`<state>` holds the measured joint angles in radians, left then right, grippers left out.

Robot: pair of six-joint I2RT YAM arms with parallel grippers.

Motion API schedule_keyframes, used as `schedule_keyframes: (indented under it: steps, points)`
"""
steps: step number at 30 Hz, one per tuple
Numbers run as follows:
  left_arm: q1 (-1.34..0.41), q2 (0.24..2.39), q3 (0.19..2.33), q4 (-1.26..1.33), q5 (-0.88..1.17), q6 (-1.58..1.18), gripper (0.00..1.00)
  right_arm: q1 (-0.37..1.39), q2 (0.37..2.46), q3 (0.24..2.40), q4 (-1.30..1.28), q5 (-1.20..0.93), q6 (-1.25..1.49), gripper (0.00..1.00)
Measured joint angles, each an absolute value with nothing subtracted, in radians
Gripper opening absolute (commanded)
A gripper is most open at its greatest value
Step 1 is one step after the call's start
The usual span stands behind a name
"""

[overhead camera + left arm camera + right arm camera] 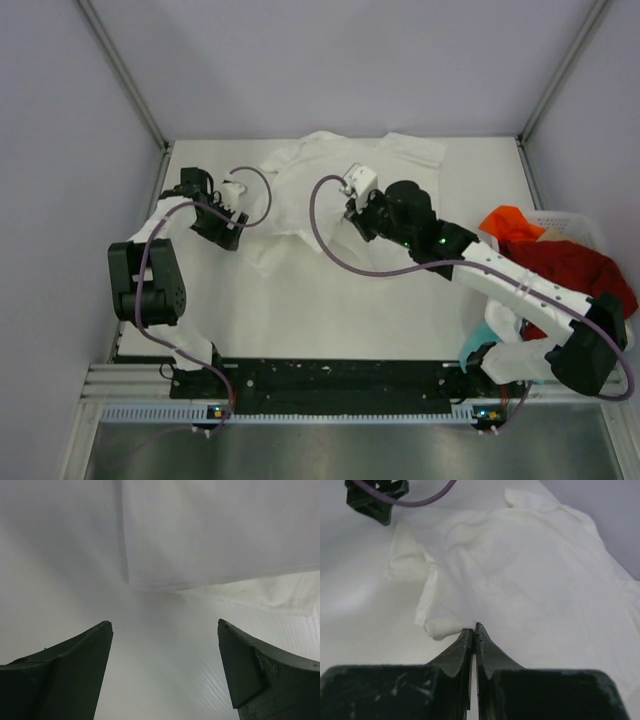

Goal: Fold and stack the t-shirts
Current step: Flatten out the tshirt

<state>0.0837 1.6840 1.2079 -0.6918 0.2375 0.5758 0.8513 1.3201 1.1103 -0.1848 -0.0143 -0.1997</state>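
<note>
The fingers of my left gripper span bare table. They need to go to the right in the top view next, onto the t-shirt's corner just beyond them.
A white t-shirt lies crumpled at the back middle of the table; no print shows on it. My right gripper is raised above the table, holding it up by a fold. In the right wrist view the jaws are shut, pinching a small fold of the white cloth. My left gripper is open and empty, just left of the shirt's near-left corner. In the left wrist view the shirt's edge lies ahead of the spread fingers, with bare table between them.
A white lattice basket at the right edge holds a red tee and an orange one. Teal cloth hangs near the right arm's base. Purple cables loop over both arms. Frame posts stand at the back corners.
</note>
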Motion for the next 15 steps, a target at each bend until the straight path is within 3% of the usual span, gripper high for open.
schedule_keyframes:
  steps: [5, 15]
  points:
    - [0.067, 1.720, 1.210, -0.679, 0.229, 0.576, 0.90, 0.759, 1.254, 1.106, -0.128, 0.004, -0.181, 0.00]
    - [-0.031, 1.785, 1.251, -0.641, 0.224, 0.575, 0.83, 0.746, 1.268, 1.135, -0.115, 0.015, -0.194, 0.00]
